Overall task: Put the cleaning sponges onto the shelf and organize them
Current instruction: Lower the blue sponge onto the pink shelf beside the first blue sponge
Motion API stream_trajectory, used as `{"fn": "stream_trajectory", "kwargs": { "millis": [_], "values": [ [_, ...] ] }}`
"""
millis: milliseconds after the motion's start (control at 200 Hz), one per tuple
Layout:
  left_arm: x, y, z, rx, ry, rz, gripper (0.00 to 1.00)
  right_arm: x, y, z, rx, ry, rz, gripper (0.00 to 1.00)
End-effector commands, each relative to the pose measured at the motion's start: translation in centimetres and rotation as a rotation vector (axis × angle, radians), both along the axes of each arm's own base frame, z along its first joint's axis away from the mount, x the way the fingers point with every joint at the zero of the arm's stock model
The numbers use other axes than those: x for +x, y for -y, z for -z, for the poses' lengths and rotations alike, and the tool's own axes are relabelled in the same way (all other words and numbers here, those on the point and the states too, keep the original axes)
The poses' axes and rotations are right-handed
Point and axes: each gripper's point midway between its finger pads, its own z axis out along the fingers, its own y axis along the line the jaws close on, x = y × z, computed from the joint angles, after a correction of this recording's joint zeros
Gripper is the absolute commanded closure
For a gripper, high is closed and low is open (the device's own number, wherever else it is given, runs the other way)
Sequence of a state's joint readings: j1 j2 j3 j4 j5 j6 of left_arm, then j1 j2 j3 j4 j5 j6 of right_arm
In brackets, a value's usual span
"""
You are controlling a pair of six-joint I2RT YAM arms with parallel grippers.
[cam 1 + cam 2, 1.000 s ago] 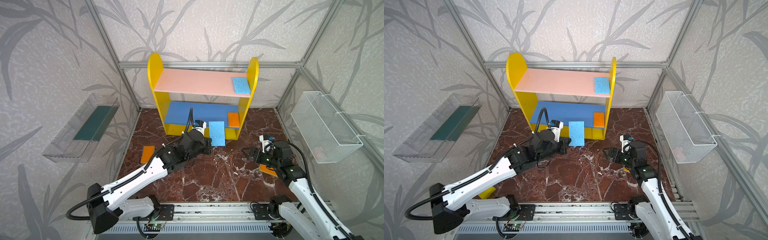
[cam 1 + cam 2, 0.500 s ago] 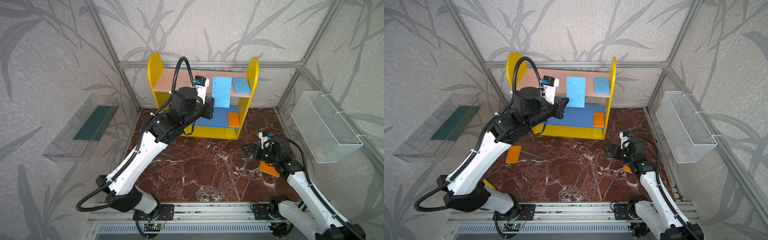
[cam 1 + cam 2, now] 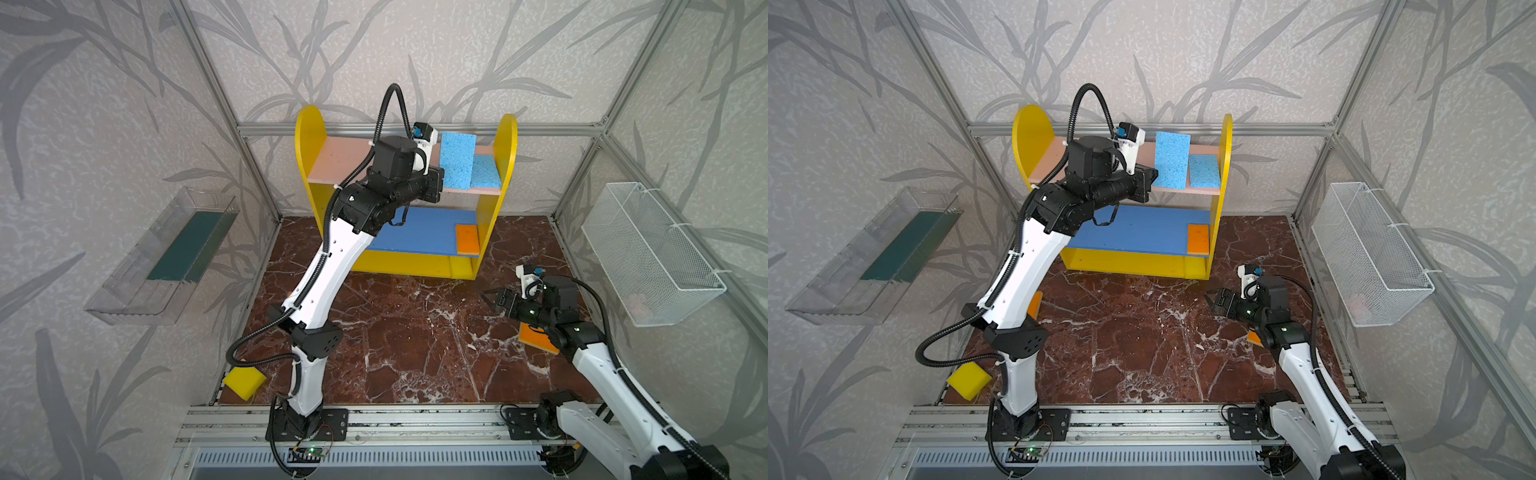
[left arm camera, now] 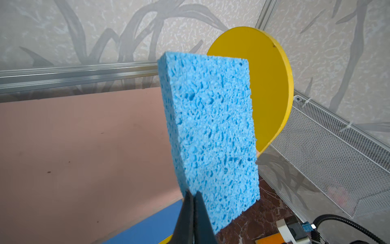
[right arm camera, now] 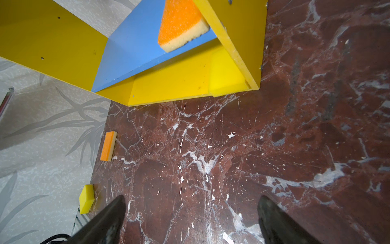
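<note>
My left gripper moves down toward the pink board beside the second blue sponge next and releases, since the light blue sponge (image 3: pixel 457 160) still hangs above the board.
The shelf (image 3: pixel 307 137) stands at the back with a pink upper board (image 4: pixel 84 137). My left gripper (image 4: pixel 193 193) is shut on a light blue sponge (image 3: pixel 457 160), held on edge over the pink board beside a second blue sponge (image 3: pixel 485 171) lying at its right end. An orange sponge (image 5: pixel 179 25) lies on the blue board and a yellow one (image 5: pixel 225 80) on the base. On the floor lie an orange sponge (image 3: pixel 1036 305), a yellow block (image 3: pixel 245 380), and another orange sponge (image 3: pixel 534 338) under my right arm. My right gripper (image 5: pixel 191 202) hangs open over bare floor.
A clear plastic tray (image 3: pixel 166 253) holding a dark green pad hangs on the left wall. A white wire-mesh basket (image 3: pixel 648 253) hangs on the right wall. An aluminium rail (image 3: pixel 374 419) with both arm bases runs along the front edge.
My left arm has lifted the blue sponge from mid-air in front of the lower shelf up to the pink board and carried it right, next to the other blue sponge. The right arm has barely moved.
</note>
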State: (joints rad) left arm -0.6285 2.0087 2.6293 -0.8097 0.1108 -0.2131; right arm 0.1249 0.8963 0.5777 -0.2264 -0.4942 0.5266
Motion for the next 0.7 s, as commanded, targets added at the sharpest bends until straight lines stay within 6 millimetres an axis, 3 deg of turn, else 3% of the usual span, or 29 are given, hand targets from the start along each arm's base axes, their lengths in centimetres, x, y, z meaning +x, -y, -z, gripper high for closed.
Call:
{"fn": "stream_trajectory", "kwargs": {
  "millis": [0, 325, 565, 695],
  "values": [
    [0.8, -0.4, -0.9, -0.025, 0.026, 0.005, 1.00, 0.1, -0.5, -0.6, 0.023, 0.030, -0.033, 0.05],
    [4.3, 0.1, 2.7, -0.039, -0.045, -0.009, 1.00, 0.0, -0.4, 0.1, 0.018, 0.022, -0.028, 0.05],
    [5.3, 0.0, 2.8, -0.092, -0.064, -0.015, 1.00, 0.0, -0.3, 0.1, 0.013, 0.020, -0.025, 0.05],
    [5.4, -0.6, 2.4, -0.106, -0.065, -0.022, 0.76, 0.0, -0.4, 0.2, 0.015, 0.018, -0.027, 0.05]
  ]
}}
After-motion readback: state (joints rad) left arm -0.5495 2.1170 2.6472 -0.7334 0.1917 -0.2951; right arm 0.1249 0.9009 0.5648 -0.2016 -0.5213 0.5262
